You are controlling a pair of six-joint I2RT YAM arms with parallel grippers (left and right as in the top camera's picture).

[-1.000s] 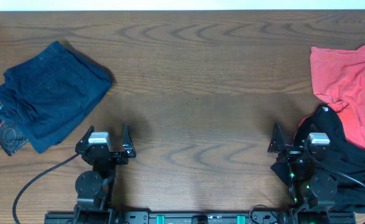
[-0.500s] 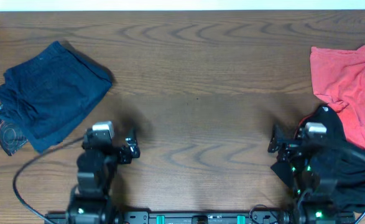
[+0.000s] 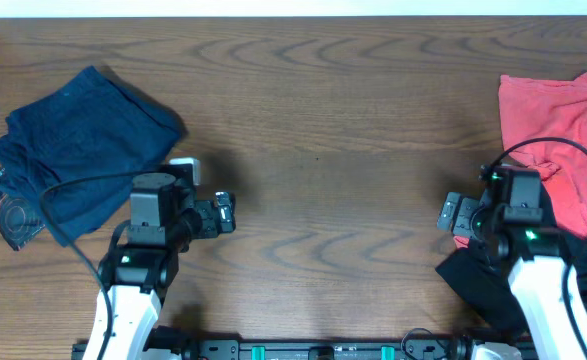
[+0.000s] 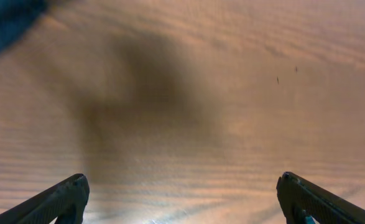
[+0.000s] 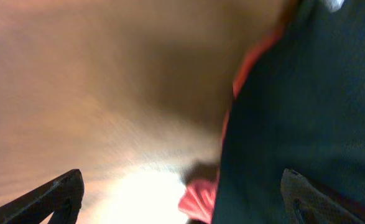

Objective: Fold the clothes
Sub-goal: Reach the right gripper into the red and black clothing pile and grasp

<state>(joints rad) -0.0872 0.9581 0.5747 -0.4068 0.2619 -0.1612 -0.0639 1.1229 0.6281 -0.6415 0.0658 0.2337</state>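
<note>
My right gripper lowers and shifts next to the black garment's edge by the red fold [image 5: 198, 199], which lies below it and to its right in the wrist view.
Dark navy garments [image 3: 83, 150] lie in a loose pile at the table's left, and a corner shows in the left wrist view [image 4: 8, 18]. A coral-red T-shirt [image 3: 553, 125] lies crumpled at the right edge. A black garment [image 3: 478, 280] lies below it, partly over the T-shirt. My left gripper [image 3: 178, 212] is open and empty over bare wood [image 4: 182, 199], right of the navy pile. My right gripper [image 3: 508, 215] is open and empty, jaws wide, above the black garment's left edge [image 5: 294, 112], where a red fold [image 5: 198, 199] shows.
The brown wooden table [image 3: 323, 120] spans the view. A patterned dark cloth [image 3: 3, 210] pokes out under the navy pile. Arm bases and cables sit along the front edge [image 3: 293, 350].
Both arms have risen from their rest pose and reached forward. The left gripper has moved toward the navy pile's right side, the right one over the black garment's edge.
</note>
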